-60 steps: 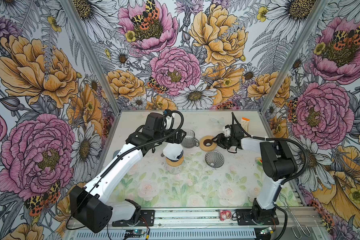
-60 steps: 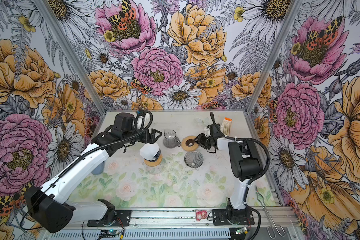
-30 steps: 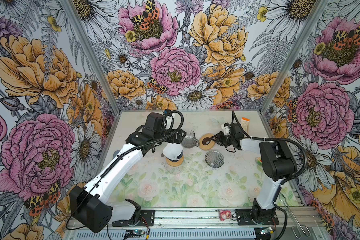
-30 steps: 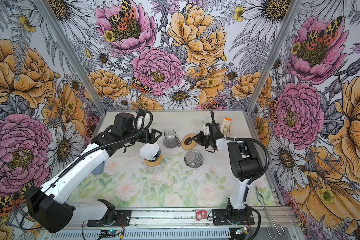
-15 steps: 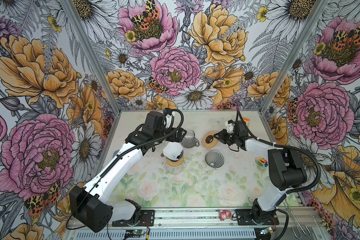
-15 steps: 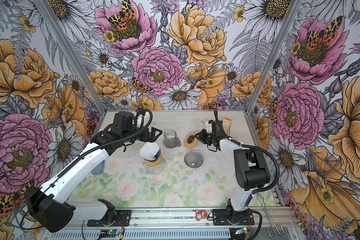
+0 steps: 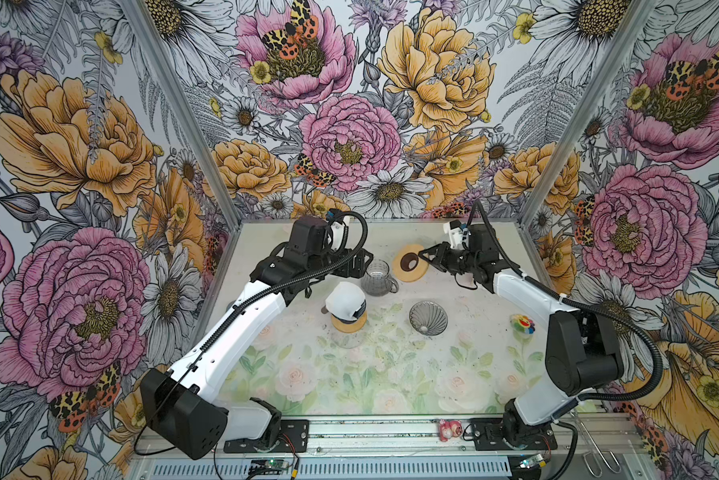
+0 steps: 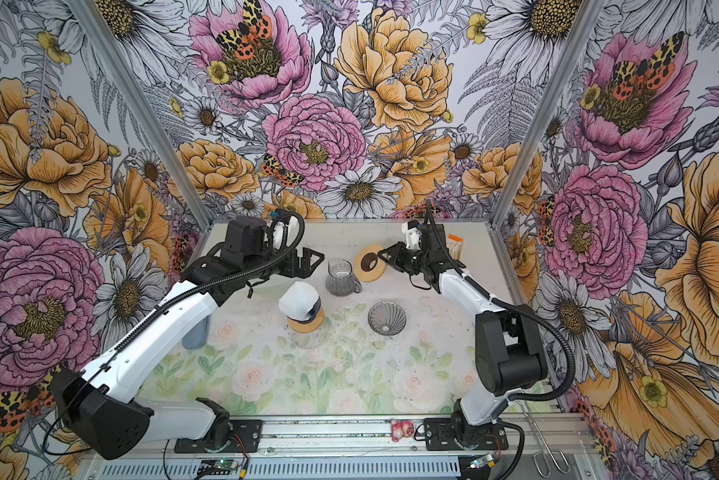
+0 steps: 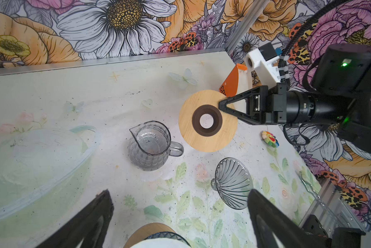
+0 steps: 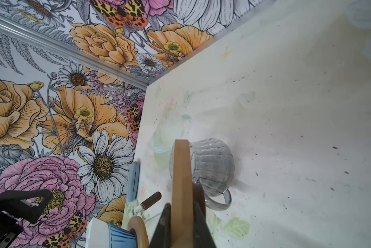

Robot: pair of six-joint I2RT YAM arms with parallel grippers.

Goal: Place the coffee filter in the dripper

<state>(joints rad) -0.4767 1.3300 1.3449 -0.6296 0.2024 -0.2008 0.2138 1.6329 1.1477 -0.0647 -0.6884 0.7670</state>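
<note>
The glass pitcher's opening [image 7: 378, 267] is uncovered, so the right gripper will next move toward the pitcher, set the tilted ring on the pitcher's rim and let go of the ring's edge.
A white coffee filter [image 7: 345, 296] [image 8: 298, 297] sits in a blue ribbed dripper [image 10: 116, 236] on a wooden collar [image 7: 349, 326] at mid table. A grey fluted glass dripper [image 7: 428, 318] [image 9: 233, 182] lies tipped over and empty to its right. My left gripper [image 7: 359, 266] [image 9: 180, 214] hangs open just behind the filter, with nothing between its fingers. My right gripper [image 7: 424, 259] [image 10: 181, 216] is shut on the edge of a wooden ring [image 7: 411, 272] [image 9: 208, 139] with a dark centre hole. It holds the ring tilted above the table at the back.
A glass pitcher [image 7: 376, 277] stands between the two grippers, under the raised ring. An orange and white packet [image 8: 455, 245] leans at the back right. A small flower toy [image 7: 523, 322] lies near the right wall. A flat blue object [image 8: 193, 332] lies by the left wall.
My right gripper has lifted the wooden ring off the table and tilted it, and the right arm's elbow has swung outward to the right. The left arm has risen slightly.
</note>
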